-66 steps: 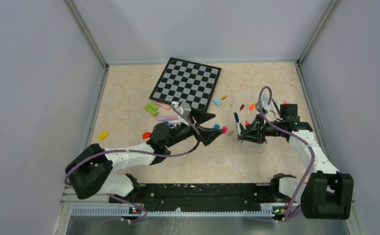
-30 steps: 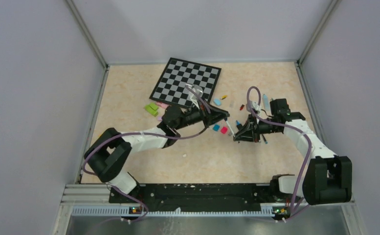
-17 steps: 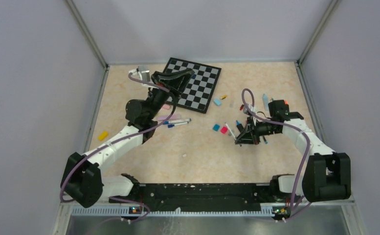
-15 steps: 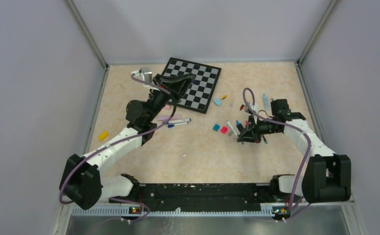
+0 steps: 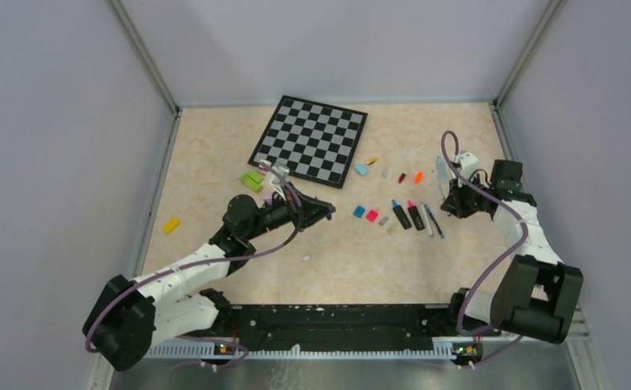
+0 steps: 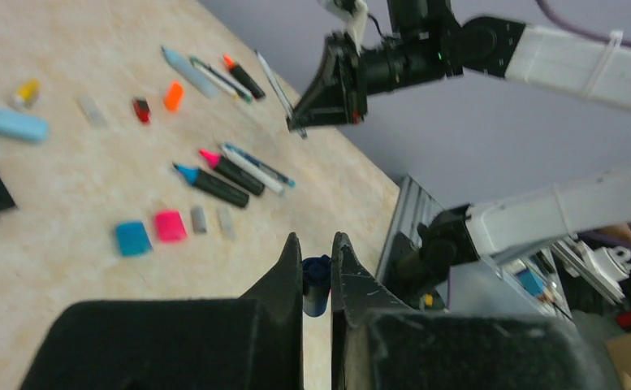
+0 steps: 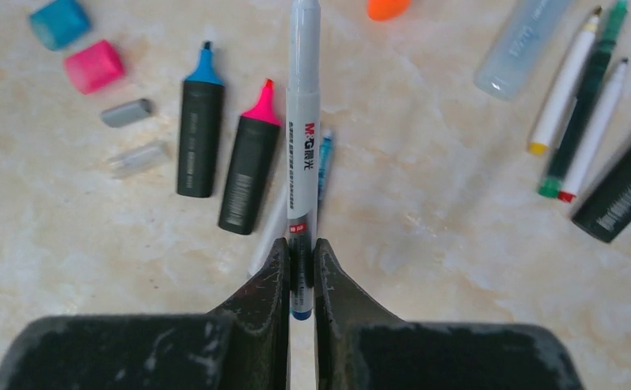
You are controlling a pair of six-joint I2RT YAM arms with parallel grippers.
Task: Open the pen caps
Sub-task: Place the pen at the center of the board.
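The white pen should go down several centimetres next, as my right gripper lowers it back onto bare table (image 5: 444,219) (image 7: 356,208) beside the row of highlighters and thin pens.
My left gripper (image 6: 317,244) is shut on a small dark blue pen cap (image 6: 316,288), held above the table left of centre (image 5: 326,210). My right gripper (image 7: 300,248) is shut on the blue-tipped end of a white pen (image 7: 304,122), which sticks out ahead of the fingers; that gripper hovers at the right side (image 5: 451,203). Below the pen lie two uncapped black highlighters, one with a blue tip (image 7: 197,138) and one with a pink tip (image 7: 248,166). A cyan cap (image 5: 359,211), a pink cap (image 5: 372,215) and two grey caps (image 5: 383,220) lie loose nearby.
A checkered board (image 5: 312,140) lies at the back centre. Green pieces (image 5: 252,180) and a yellow piece (image 5: 170,225) are on the left. A light-blue pen (image 7: 523,41), thin pens (image 7: 576,122), an orange cap (image 7: 387,6) and a black barrel (image 7: 624,191) lie near the right gripper.
My left arm has swung from over the checkered board back down to left of centre. My right gripper has pulled away to the right with the white pen.
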